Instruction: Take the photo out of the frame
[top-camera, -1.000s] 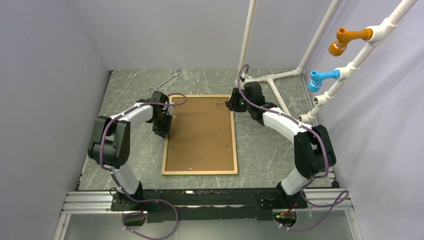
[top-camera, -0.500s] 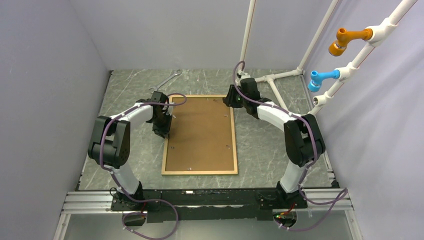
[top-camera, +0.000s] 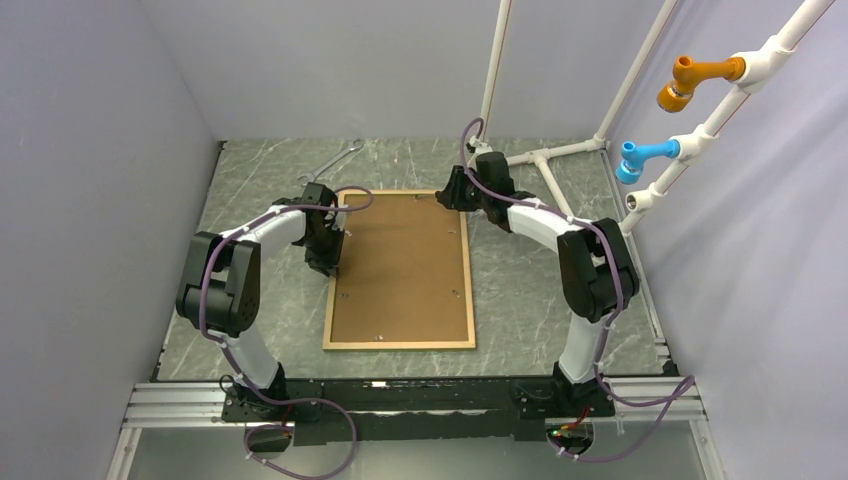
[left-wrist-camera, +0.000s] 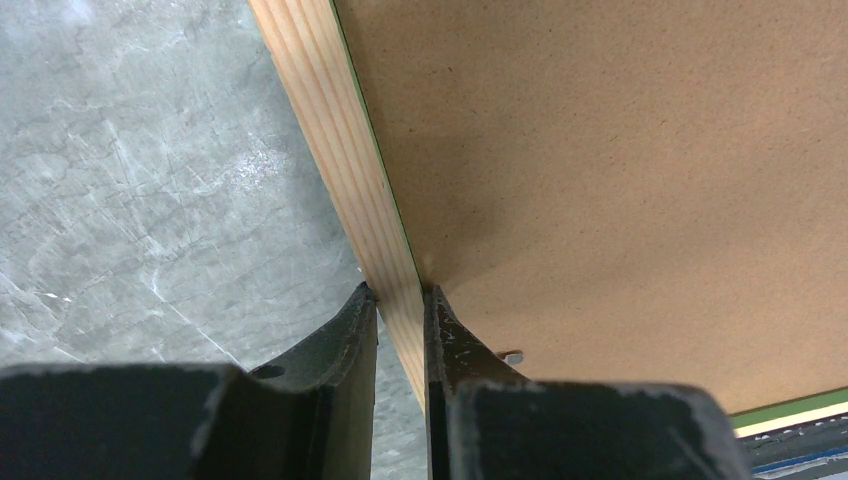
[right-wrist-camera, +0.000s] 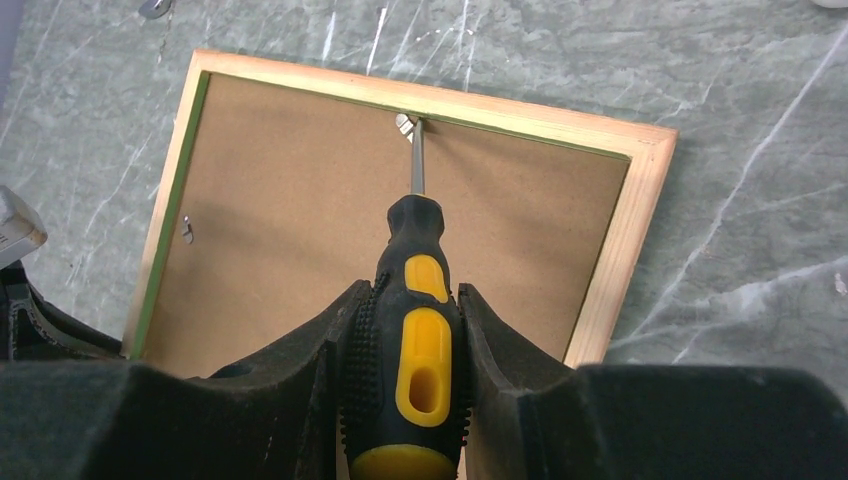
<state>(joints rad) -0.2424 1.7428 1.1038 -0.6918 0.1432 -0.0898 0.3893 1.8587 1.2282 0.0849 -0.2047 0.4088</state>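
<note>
The screwdriver (right-wrist-camera: 412, 330) will go off the frame next, back and down, and my right gripper will release it there, because bare tabletop lies below my right gripper, to its right in the top view.
The frame (top-camera: 399, 344) lies face down on the table, its light wood back rails up, with a brown backing board (top-camera: 400, 265) filling it. The photo is hidden under the board. My left gripper (top-camera: 327, 262) is shut on the frame's left rail (left-wrist-camera: 345, 160), one finger on each side. My right gripper (top-camera: 452, 197) is shut on a black-and-yellow screwdriver (right-wrist-camera: 412, 330) at the frame's far edge. The screwdriver's tip rests at a small metal retaining tab (right-wrist-camera: 405, 124) on the far rail. Another tab (right-wrist-camera: 187, 232) shows on the left rail.
A metal wrench (top-camera: 333, 161) lies on the table beyond the frame's far left corner. A white pipe stand (top-camera: 545, 160) stands at the back right, with orange (top-camera: 690, 78) and blue (top-camera: 640, 157) fittings on its sloping pipe. Grey walls close in on both sides.
My right arm has reached farther back and left, bringing the screwdriver from the frame's far right corner along its far edge. The left arm and the frame have not moved.
</note>
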